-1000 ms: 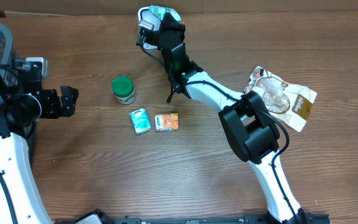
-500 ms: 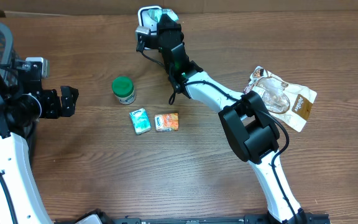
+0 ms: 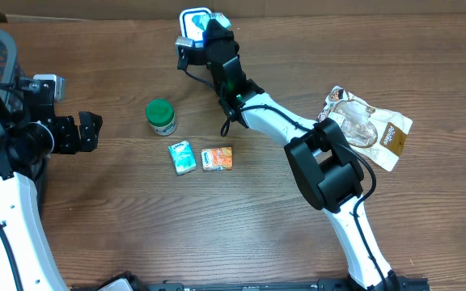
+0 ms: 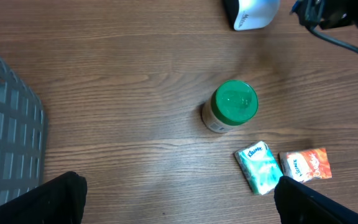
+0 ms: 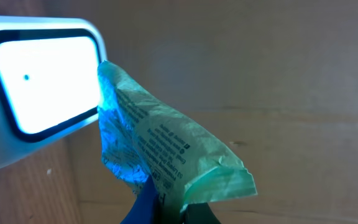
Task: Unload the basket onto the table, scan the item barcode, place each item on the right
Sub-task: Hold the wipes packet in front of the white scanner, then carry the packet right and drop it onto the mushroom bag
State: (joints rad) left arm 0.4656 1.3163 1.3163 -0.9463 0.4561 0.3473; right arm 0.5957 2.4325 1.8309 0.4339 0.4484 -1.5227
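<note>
My right gripper will move back and to the right in the overhead view next and let go of the packet over the crinkled bag, because the print on the packet is already lit.
A white barcode scanner [image 3: 192, 21] with a glowing window [image 5: 42, 81] stands at the table's far edge. In the right wrist view, my right gripper [image 5: 173, 214] is shut on the lower end of a crumpled green packet [image 5: 160, 149]. The packet's printed side sits right beside the lit window, and blue light falls on it. From overhead the right gripper [image 3: 215, 31] holds the packet [image 3: 219, 18] just right of the scanner. My left gripper [image 3: 88, 132] hovers open at the table's left with nothing between its fingers [image 4: 61, 199].
A green-lidded jar [image 3: 161, 116], a teal tissue pack [image 3: 182, 157] and an orange pack [image 3: 218, 158] lie mid-table. A crinkled clear and brown bag [image 3: 368, 127] lies at the right. A grey basket [image 4: 5, 143] stands at the left edge.
My right gripper has shifted the green packet slightly to the front in the overhead view. The left arm has not moved.
</note>
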